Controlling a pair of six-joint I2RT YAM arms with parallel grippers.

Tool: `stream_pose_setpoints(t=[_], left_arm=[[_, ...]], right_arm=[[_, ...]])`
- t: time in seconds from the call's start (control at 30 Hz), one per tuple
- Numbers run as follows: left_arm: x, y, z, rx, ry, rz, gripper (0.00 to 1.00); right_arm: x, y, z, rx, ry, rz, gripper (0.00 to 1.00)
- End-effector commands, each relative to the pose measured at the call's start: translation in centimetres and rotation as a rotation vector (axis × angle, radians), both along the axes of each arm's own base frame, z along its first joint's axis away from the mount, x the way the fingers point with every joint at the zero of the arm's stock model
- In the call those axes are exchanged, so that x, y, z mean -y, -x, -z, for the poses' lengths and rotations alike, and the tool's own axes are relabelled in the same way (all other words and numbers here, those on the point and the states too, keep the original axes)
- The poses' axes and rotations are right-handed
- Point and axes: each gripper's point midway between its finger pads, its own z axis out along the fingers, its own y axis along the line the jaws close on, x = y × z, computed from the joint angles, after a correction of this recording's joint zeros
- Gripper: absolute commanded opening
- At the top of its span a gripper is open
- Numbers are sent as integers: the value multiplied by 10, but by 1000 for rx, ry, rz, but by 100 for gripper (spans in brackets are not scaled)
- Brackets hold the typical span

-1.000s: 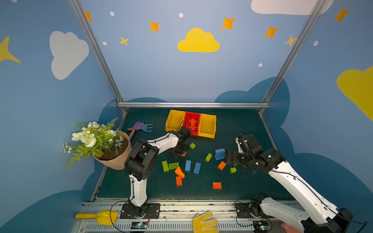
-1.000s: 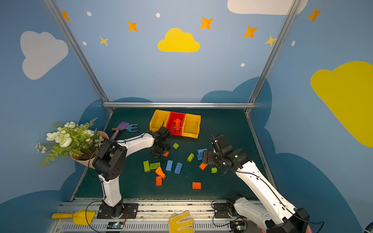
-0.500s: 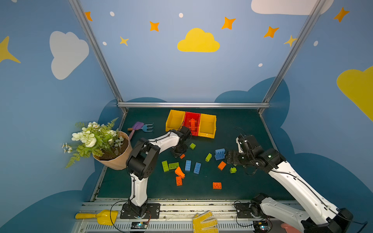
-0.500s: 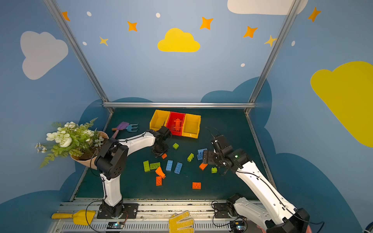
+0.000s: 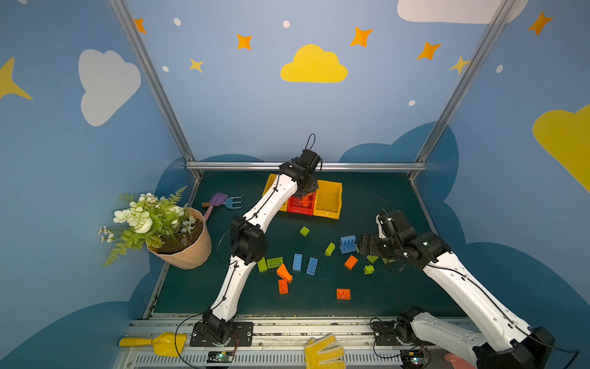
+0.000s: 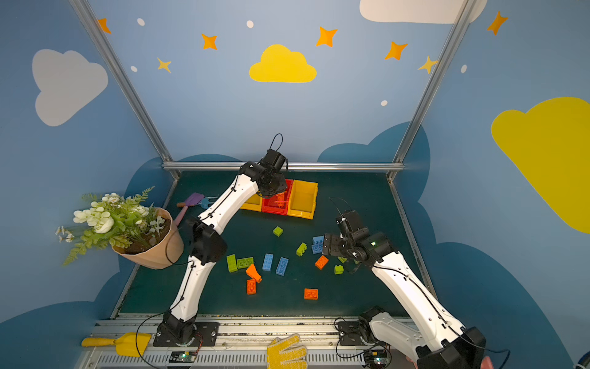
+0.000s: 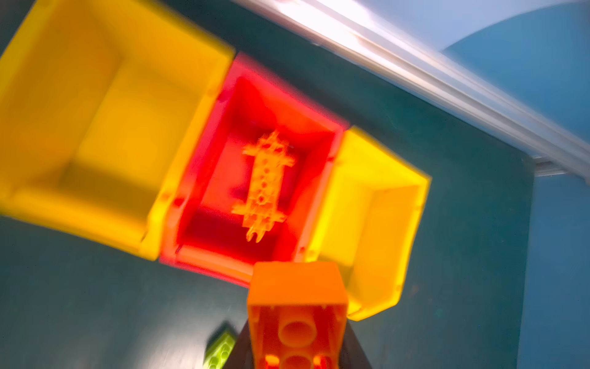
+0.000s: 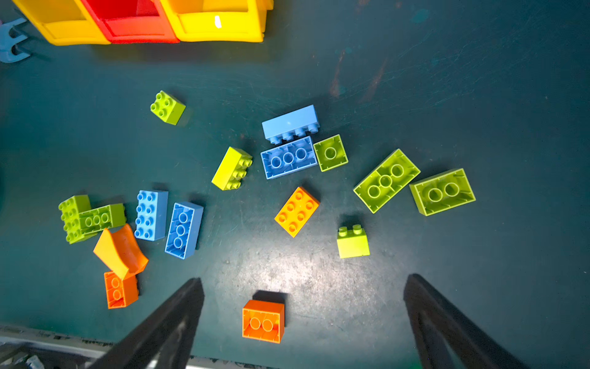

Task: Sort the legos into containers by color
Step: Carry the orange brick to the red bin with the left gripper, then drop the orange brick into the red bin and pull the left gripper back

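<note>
An orange piece is already on the bottom of the container. My left gripper needs to go down next toward the inside of the red container (image 7: 228,187) and let go of the orange lego (image 7: 297,316) there.
My left gripper (image 7: 297,348) is shut on an orange lego (image 7: 297,316) and hangs over the front edge of the red container (image 7: 223,179); the view is blurred. An orange piece (image 7: 263,187) lies in that container. Yellow containers (image 5: 329,199) flank the red one (image 5: 300,207) in both top views; my left gripper (image 5: 307,191) is above them. Orange (image 5: 343,294), blue (image 5: 297,262) and green legos (image 5: 304,231) lie scattered on the mat. My right gripper (image 8: 303,278) is open above the mat, clear of the orange lego (image 8: 263,321) between its fingers.
A tan flower pot (image 5: 188,246) leans at the left edge of the mat. Purple and blue toy tools (image 5: 223,202) lie left of the containers. A metal rail (image 5: 351,166) bounds the back. A yellow scoop (image 5: 159,343) and glove (image 5: 324,353) lie on the front frame.
My left gripper shut on an orange lego on the mat in front of the containers and rose with it to above the red one. The right arm has moved slightly.
</note>
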Motion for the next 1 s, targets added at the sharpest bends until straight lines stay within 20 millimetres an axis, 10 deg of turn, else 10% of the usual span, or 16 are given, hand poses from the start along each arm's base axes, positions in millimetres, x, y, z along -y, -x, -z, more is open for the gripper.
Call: stream_pose_setpoints(t=[0.0,0.37,0.57,0.97], left_arm=[[-25,0,46,-106,-143,79,25],[-28,-50,59,-5,-50,52,29],[-22,-54,62,5,-19,65,77],[-26,2,6,-5,-73,102,83]], right_arm=[[-1,-13,-13,28,-12,21,96],[0,-31,-12,-23,18,51,96],[-1,-39,-18,-23,32,40,96],[-1,-27,-14,-35,8,19,96]])
